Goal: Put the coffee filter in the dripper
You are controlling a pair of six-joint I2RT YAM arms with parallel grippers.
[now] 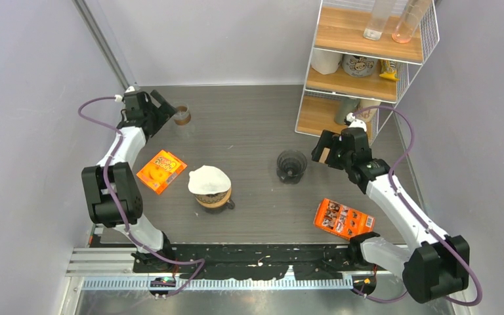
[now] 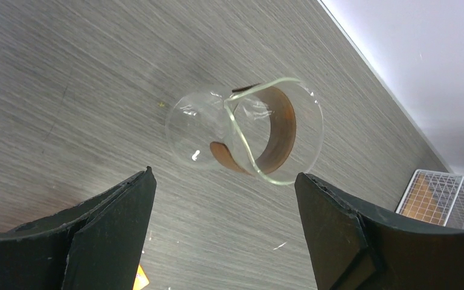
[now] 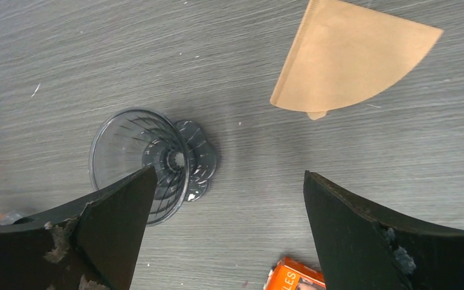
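Observation:
I will next move my right gripper down and to the left in the top view, with its open fingers on either side of the dripper's rim on the filter's side (image 1: 305, 162) (image 3: 187, 171), because that rim is the nearest.
A brown paper coffee filter (image 3: 350, 57) lies flat on the table, folded into a fan shape. The smoky clear dripper (image 3: 151, 163) stands upright to its left, a short gap away, and it is empty; it also shows in the top view (image 1: 292, 164). My right gripper (image 3: 229, 181) is open and empty above the table between dripper and filter; in the top view it (image 1: 321, 152) covers most of the filter. My left gripper (image 1: 166, 108) is open and empty at the far left, facing a glass carafe (image 2: 248, 130).
A brown cup holding a white paper filter (image 1: 210, 184) stands mid-table. Orange packets lie at the left (image 1: 161, 170) and at the front right (image 1: 343, 218). A wire and wood shelf (image 1: 361, 65) with jars stands at the back right, close behind my right arm.

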